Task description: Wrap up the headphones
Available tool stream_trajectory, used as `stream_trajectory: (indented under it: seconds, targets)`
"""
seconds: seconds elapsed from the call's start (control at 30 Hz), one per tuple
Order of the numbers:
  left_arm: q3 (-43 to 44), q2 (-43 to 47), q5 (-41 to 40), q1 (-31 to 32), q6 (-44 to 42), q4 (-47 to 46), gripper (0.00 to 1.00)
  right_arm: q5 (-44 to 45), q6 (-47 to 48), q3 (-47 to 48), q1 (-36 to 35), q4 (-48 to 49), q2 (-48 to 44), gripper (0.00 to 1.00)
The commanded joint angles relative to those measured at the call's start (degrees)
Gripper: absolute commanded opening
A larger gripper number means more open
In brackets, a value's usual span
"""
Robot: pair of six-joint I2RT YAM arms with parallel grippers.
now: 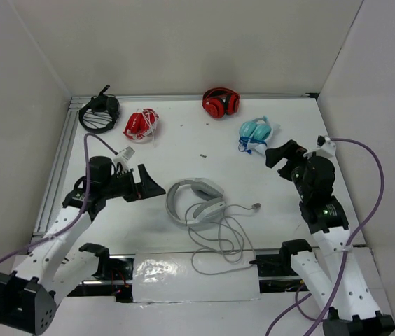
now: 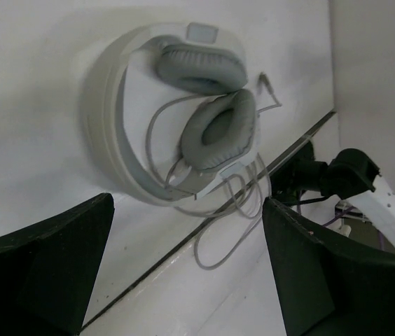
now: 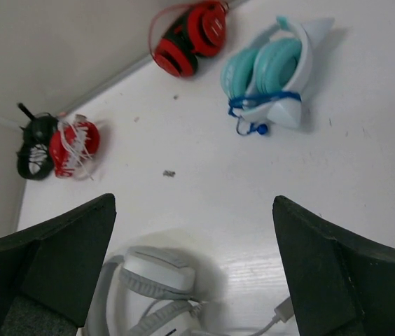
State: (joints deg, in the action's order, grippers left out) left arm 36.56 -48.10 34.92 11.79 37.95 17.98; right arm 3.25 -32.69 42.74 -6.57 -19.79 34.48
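Below my left gripper and to its right in the top view lies the headband's rounded end point(image 1: 170, 201) point(image 2: 106, 140), clear of the earcups, so I will descend that way astride it.
The white headphones point(image 1: 195, 202) lie flat mid-table, earcups folded inward. Their grey cable point(image 1: 218, 245) lies in loose loops toward the near edge, its plug point(image 1: 255, 206) to the right. My left gripper point(image 1: 150, 183) is open and empty, just left of the headband. In the left wrist view the headphones point(image 2: 176, 119) fill the upper middle and the cable point(image 2: 225, 231) trails below, between my wide jaws. My right gripper point(image 1: 286, 155) is open and empty, raised at the right. In the right wrist view an earcup point(image 3: 157, 274) shows at the bottom.
Small light-blue headphones point(image 1: 256, 131) lie near the right gripper, also in the right wrist view point(image 3: 274, 70). Red headphones point(image 1: 220, 103) sit at the back, wrapped red ones point(image 1: 140, 124) and black ones point(image 1: 99, 112) at back left. A taped seam point(image 1: 183, 269) runs along the near edge.
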Motion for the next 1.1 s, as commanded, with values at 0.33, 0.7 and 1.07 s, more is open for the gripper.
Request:
stream_trajectory:
  seconds: [0.33,0.7,1.07]
  targets:
    - [1.9,-16.1,-14.3,12.2,3.2,-1.6,0.99,15.2,-4.6,-2.2,-7.0,-5.1,3.8,1.00]
    - [6.9,-32.0,-23.6,20.7,5.2,-0.2,0.53,19.3,-4.7,-2.3,-9.6,-5.7,3.9,1.00]
    - [16.4,-34.7,-28.1,22.2,4.9,4.3,0.00,10.5,2.8,-5.6,-13.6,1.8,1.3,1.00]
